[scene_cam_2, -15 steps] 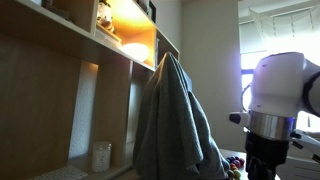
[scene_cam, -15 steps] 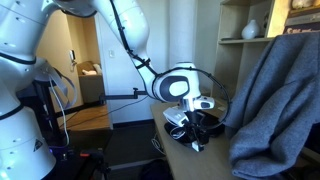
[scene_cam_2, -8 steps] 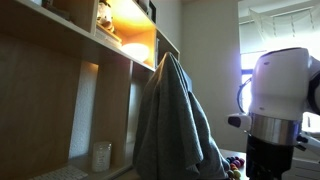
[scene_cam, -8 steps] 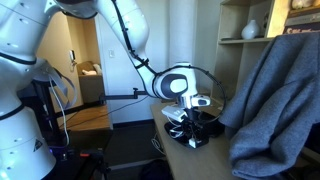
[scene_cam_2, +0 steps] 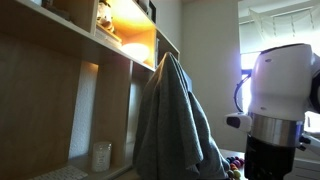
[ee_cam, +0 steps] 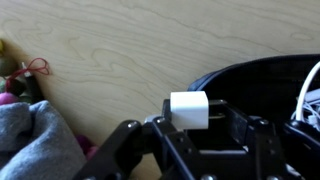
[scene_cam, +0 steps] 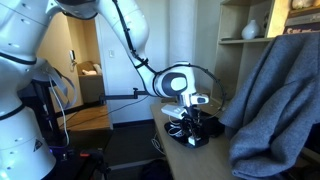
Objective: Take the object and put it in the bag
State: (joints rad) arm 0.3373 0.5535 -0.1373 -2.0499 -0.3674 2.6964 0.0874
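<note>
My gripper moves to its right in the wrist view next, clearing the bag's rim beside the charger block (ee_cam: pixel 188 109). Then it lets go, as the bag's opening (ee_cam: pixel 265 92) is that way.
In the wrist view my gripper (ee_cam: pixel 203 115) is shut on a small white plug-in charger block (ee_cam: pixel 188 109). The block sits against one finger and its metal prongs reach to the other. The black fabric bag (ee_cam: pixel 262 78) lies just right of and beyond the gripper on the light wooden table (ee_cam: pixel 120 50), with its open rim under the right finger. In an exterior view the gripper (scene_cam: pixel 196 120) hangs low over the dark bag (scene_cam: pixel 198 138) at the table's edge. Only the robot's white wrist (scene_cam_2: pixel 280 90) shows in an exterior view, and the fingertips are cut off there.
A big grey cloth (scene_cam: pixel 275 95) drapes beside the bag and also shows in the exterior view (scene_cam_2: pixel 175 125) and the wrist view (ee_cam: pixel 30 145). Small coloured items (ee_cam: pixel 20 80) lie at the table's left. Shelves (scene_cam_2: pixel 130 50) stand behind. A white cable (ee_cam: pixel 305 95) runs over the bag.
The gripper has moved further over the bag with the charger block still held. The jaws have not changed.
</note>
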